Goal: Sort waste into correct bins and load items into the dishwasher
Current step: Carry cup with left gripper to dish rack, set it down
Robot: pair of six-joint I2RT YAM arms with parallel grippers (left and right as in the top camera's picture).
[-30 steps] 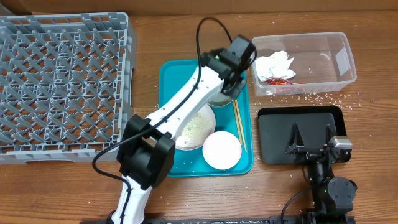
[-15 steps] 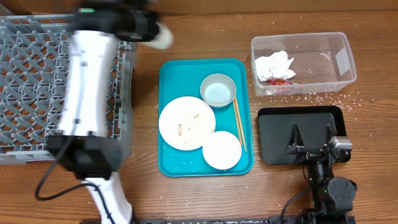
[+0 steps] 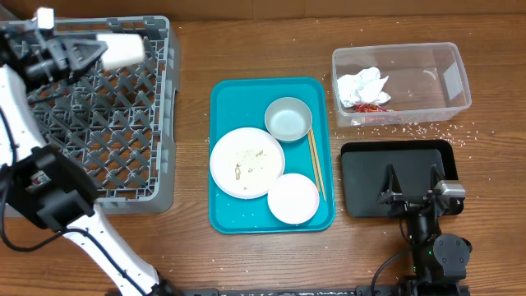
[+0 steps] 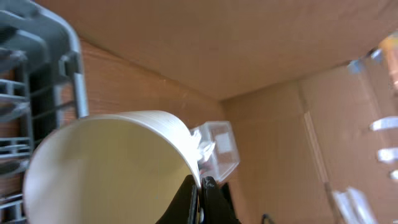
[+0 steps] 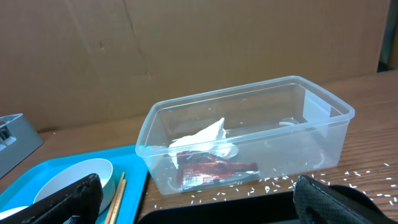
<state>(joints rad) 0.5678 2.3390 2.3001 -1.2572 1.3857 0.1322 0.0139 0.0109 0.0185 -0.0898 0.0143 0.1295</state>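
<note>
The cup (image 3: pixel 123 48) still hangs above the rack's far wires, so my left gripper needs to go down to seat it among them and release the cup's rim.
My left gripper (image 3: pixel 97 51) is shut on the rim of the small white cup (image 3: pixel 123 48), which lies sideways above the far edge of the grey dish rack (image 3: pixel 90 140). In the left wrist view the fingertips (image 4: pixel 200 190) pinch the cup (image 4: pixel 112 168) wall. On the teal tray (image 3: pixel 226 103) sit the white plate (image 3: pixel 246 162), grey bowl (image 3: pixel 288 120), pinkish-white bowl (image 3: pixel 292 198) and chopsticks (image 3: pixel 316 164). The clear tub (image 3: pixel 460 78) holds the napkin (image 3: pixel 362 84) and red wrapper (image 3: pixel 370 107). My right gripper (image 3: pixel 415 191) rests open over the black tray (image 3: pixel 362 177).
Rice grains (image 3: pixel 436 127) lie scattered on the wood between the tub and the black tray, and they show in front of the tub (image 5: pixel 311 124) as rice (image 5: pixel 273 182). Cardboard walls stand behind the table. The rack fills the far left.
The left arm has swung from the teal tray to the far left, carrying the cup over the rack. The right arm has not moved.
</note>
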